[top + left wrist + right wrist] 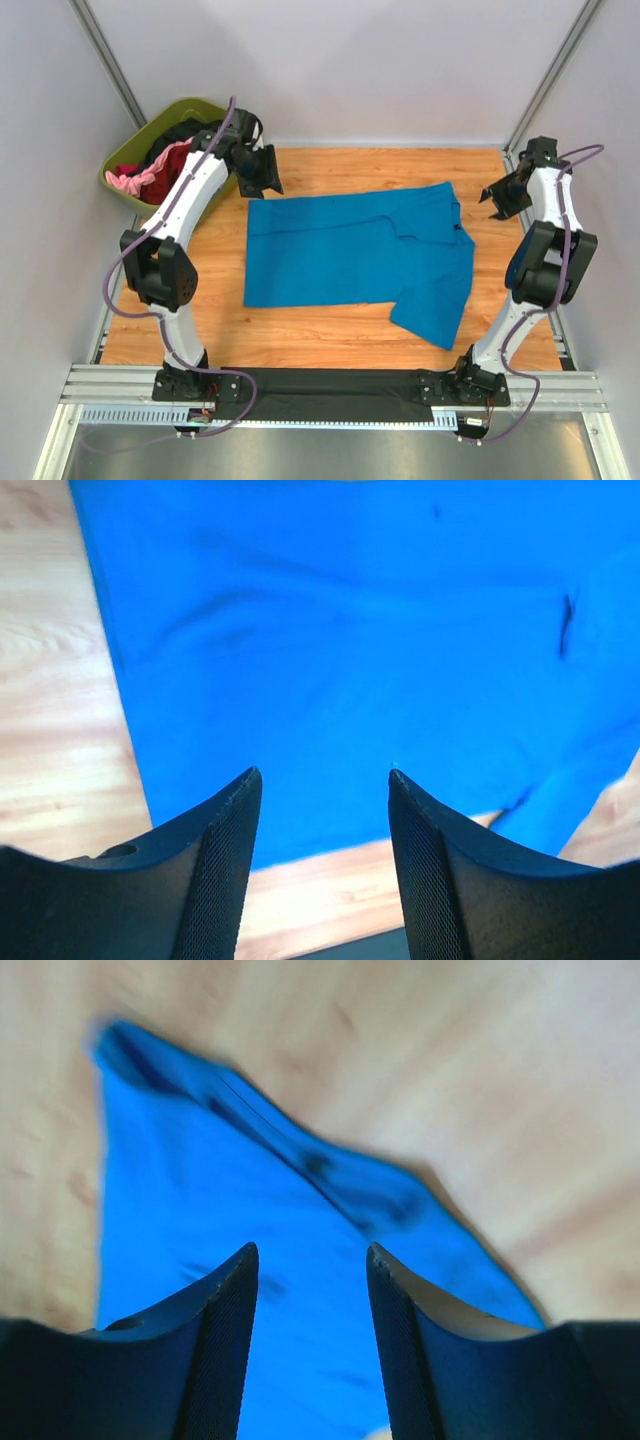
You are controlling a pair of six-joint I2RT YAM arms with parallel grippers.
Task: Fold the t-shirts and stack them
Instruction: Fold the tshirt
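I need to move my right gripper back and down to the sleeve's near corner (449, 344) next, because that corner sticks out and is still unfolded.
A bright blue t-shirt (350, 255) lies spread flat on the wooden table, one sleeve pointing to the near right. My left gripper (262, 172) hovers above its far left corner, open and holding nothing; in the left wrist view the gripper (322, 772) looks down on the blue cloth (350, 630). My right gripper (503, 195) hangs off the shirt's far right side, near the collar. In the blurred right wrist view this gripper (312, 1247) stands open and empty over the cloth (200, 1190). Dark red (172, 158), pink (135, 182) and black (185, 130) t-shirts lie heaped in the tub.
The olive-green tub (150, 128) stands at the far left corner, on the table (330, 335). A black strip (330, 385) runs between the arm bases along the near edge. Grey walls with metal posts close the space.
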